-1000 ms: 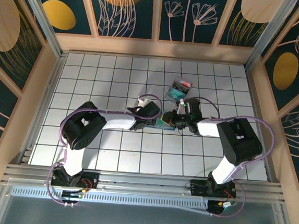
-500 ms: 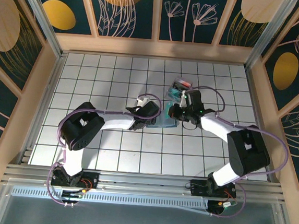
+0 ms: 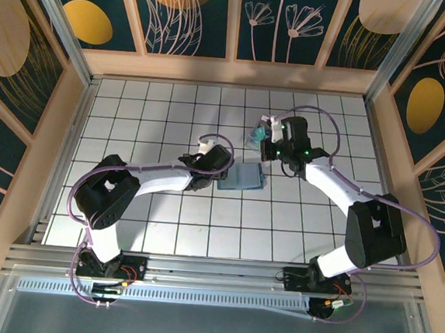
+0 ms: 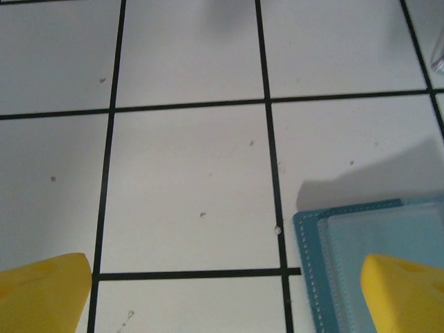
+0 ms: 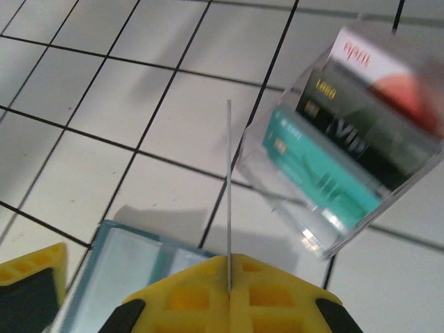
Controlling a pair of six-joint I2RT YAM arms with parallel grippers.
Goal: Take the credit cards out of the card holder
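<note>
My right gripper must turn, reach outward over the teal cards in the clear tray (image 3: 257,137), lower and release the card, as they lie outward and below it.
The slate-blue card holder (image 3: 242,177) lies flat on the tiled table; its stitched corner shows in the left wrist view (image 4: 347,243) and one panel in the right wrist view (image 5: 128,270). My right gripper (image 5: 229,277) is shut on a thin credit card (image 5: 229,173), seen edge-on and standing upright, its colour not readable. From above, the right gripper (image 3: 271,145) hangs beyond the holder, next to the clear tray. My left gripper (image 4: 225,295) is open; its right finger (image 4: 402,291) sits over the holder's edge, with bare tile between the fingers. From above, the left gripper (image 3: 212,175) is at the holder's left side.
A clear tray (image 5: 354,132) holding teal, dark and red-and-white cards lies tilted on the table just beyond the held card, seen from above (image 3: 258,132) at the back. Wooden walls ring the white gridded table (image 3: 148,129).
My right gripper has risen off the card holder and moved toward the clear tray with the card. The left arm has drawn back slightly left, leaving the holder uncovered.
</note>
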